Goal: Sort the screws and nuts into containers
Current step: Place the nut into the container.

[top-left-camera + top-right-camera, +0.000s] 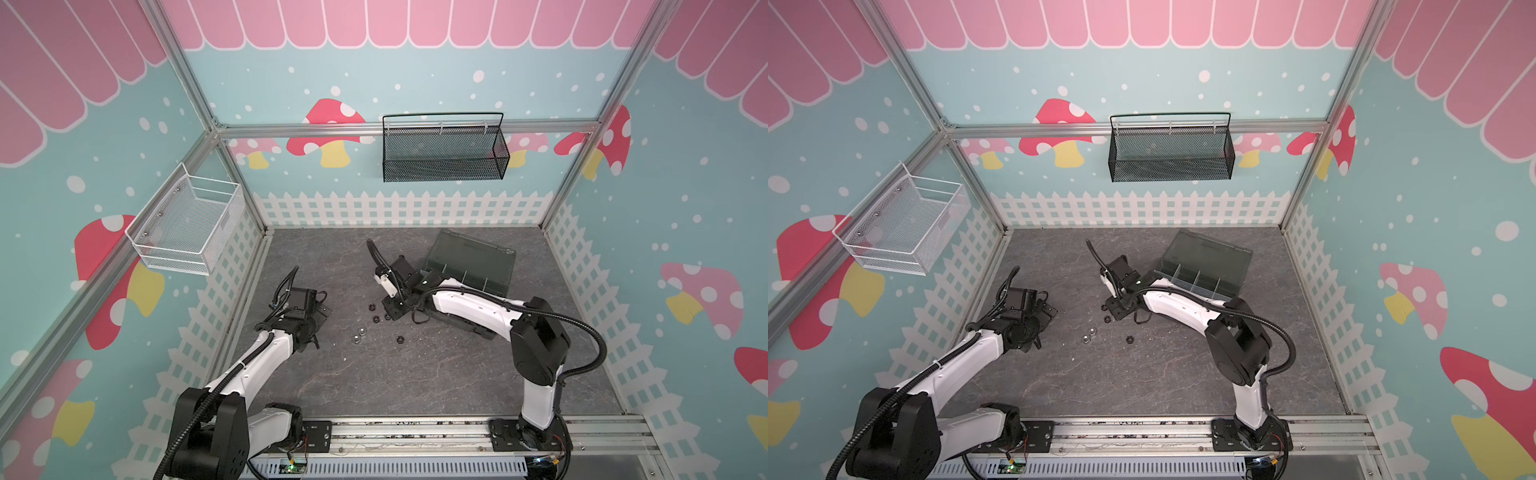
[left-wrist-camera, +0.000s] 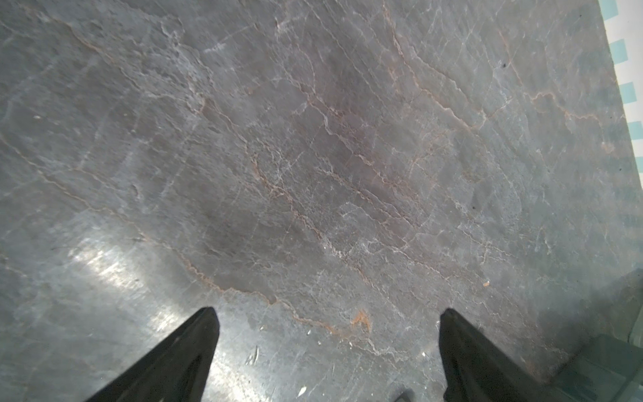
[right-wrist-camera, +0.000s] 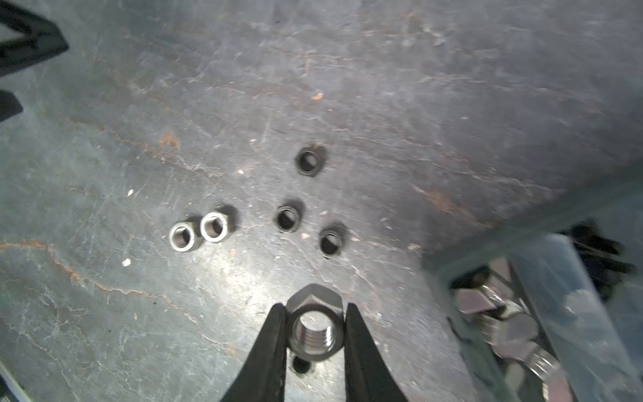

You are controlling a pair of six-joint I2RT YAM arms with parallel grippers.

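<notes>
My right gripper is holding the hex nut and will next swing across over the organizer box [image 1: 1197, 280] [image 3: 599, 315], past its cell of silver pieces, to let the nut go inside, because the lid is open.
My right gripper [image 3: 315, 307] is shut on a shiny silver nut [image 3: 315, 330] and holds it just above the table, beside the organizer box [image 1: 469, 259]. Below it lie black nuts [image 3: 286, 218] and two silver nuts [image 3: 181, 237]; both top views show them [image 1: 376, 319] [image 1: 1093, 331]. One container cell [image 3: 515, 323] holds silver nuts. Blurred black winged screws [image 3: 598, 252] lie in a cell beyond it. My left gripper [image 2: 328, 309] hangs open over bare table, left of the nuts [image 1: 318, 318].
The box's lid [image 1: 1212, 249] stands open toward the back right. A black mesh basket [image 1: 444, 151] hangs on the back wall and a white wire basket [image 1: 187, 224] on the left wall. The right forearm [image 1: 469, 307] reaches across above the box.
</notes>
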